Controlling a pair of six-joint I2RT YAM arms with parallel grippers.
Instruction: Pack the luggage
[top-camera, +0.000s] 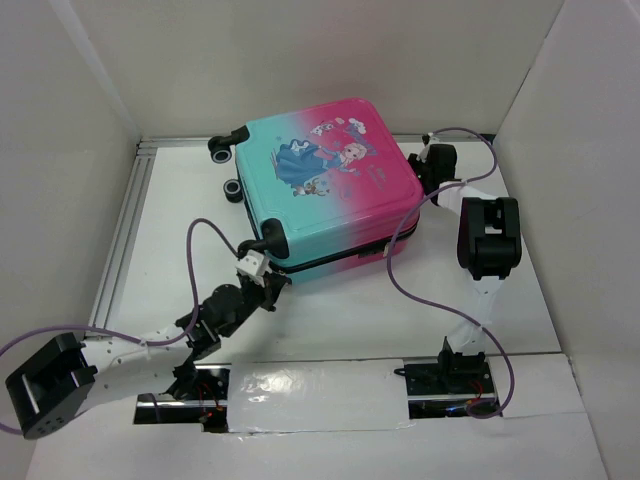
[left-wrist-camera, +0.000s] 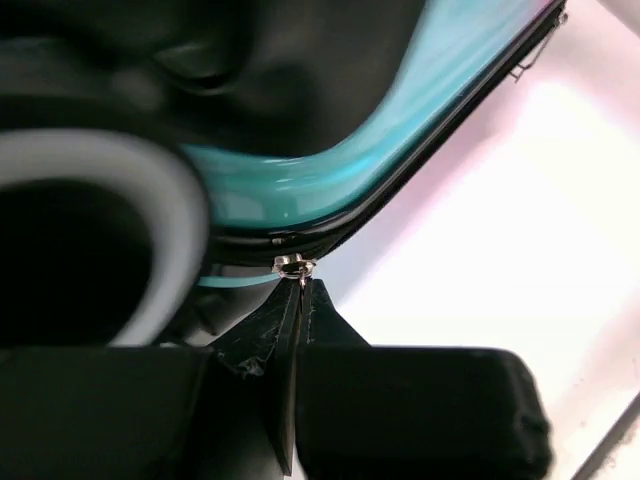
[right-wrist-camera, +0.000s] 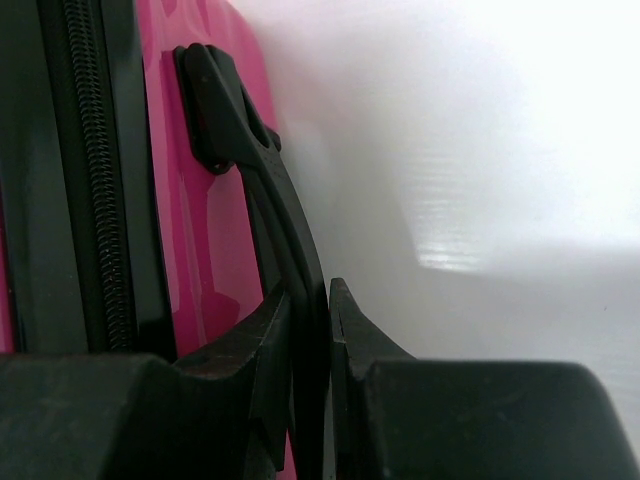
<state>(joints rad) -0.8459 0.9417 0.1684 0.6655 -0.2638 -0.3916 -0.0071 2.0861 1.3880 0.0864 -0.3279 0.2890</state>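
Observation:
The other zipper pull hangs to the right of my left gripper in the top view, so I should pull mine along the zip line to it and let go.
The luggage (top-camera: 325, 185) lies flat and closed on the white table, teal on the left, pink on the right, black wheels at its far left. My left gripper (top-camera: 268, 285) is at its near-left corner, shut on the small metal zipper pull (left-wrist-camera: 292, 266) at the black zip line of the teal shell (left-wrist-camera: 300, 190). My right gripper (top-camera: 428, 175) is at the pink right side, shut on the black side handle (right-wrist-camera: 285, 240) of the pink shell (right-wrist-camera: 195, 240).
White walls enclose the table on three sides. A metal rail (top-camera: 120, 240) runs along the left edge. Purple cables (top-camera: 400, 270) loop from both arms near the case. The right arm's elbow (top-camera: 487, 235) stands right of the case.

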